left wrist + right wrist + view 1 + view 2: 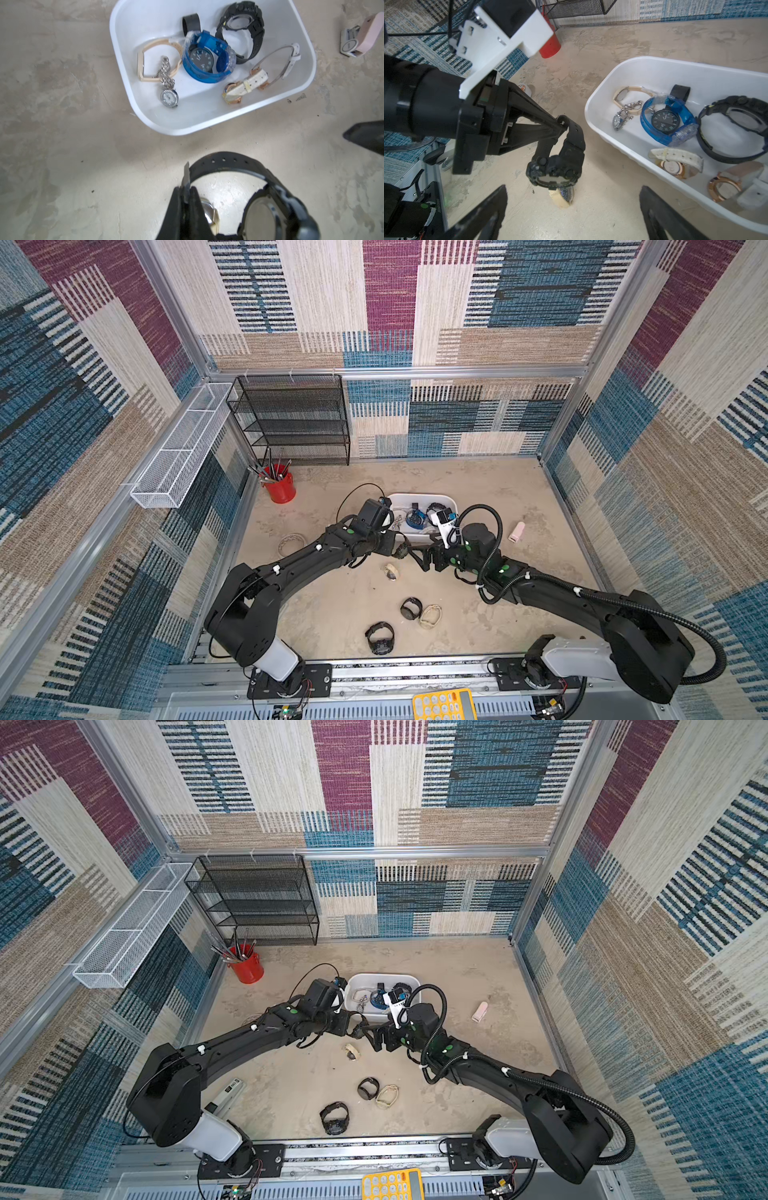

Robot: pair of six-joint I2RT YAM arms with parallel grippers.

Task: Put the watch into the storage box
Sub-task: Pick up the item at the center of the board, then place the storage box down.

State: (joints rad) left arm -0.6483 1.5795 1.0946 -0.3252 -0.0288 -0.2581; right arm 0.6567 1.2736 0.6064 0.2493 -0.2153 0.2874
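My left gripper should next carry the strap of the black watch outward to the blue watch in the storage box and release it, because the black watch hangs short of the storage box's rim.
My left gripper (188, 193) is shut on the strap of a chunky black watch (259, 216), which hangs off its tips above the table. In the right wrist view the watch (562, 164) dangles face down just short of the storage box (593, 97). The white storage box (207, 126) holds several watches, among them a blue one (204, 60). My right gripper (573, 189) stands open, facing the hanging watch with nothing between its fingers. In both top views the left gripper (401, 549) (357, 1029) and the right gripper (419, 556) (372, 1038) meet at the box's near edge.
A cream watch (390, 571) lies on the table under the held one. Nearer the front lie a black watch (411, 608), a cream one (430, 616) and another black one (379, 637). A red pen cup (279, 488), a black mesh shelf (291, 418) and a pink object (516, 531) stand around.
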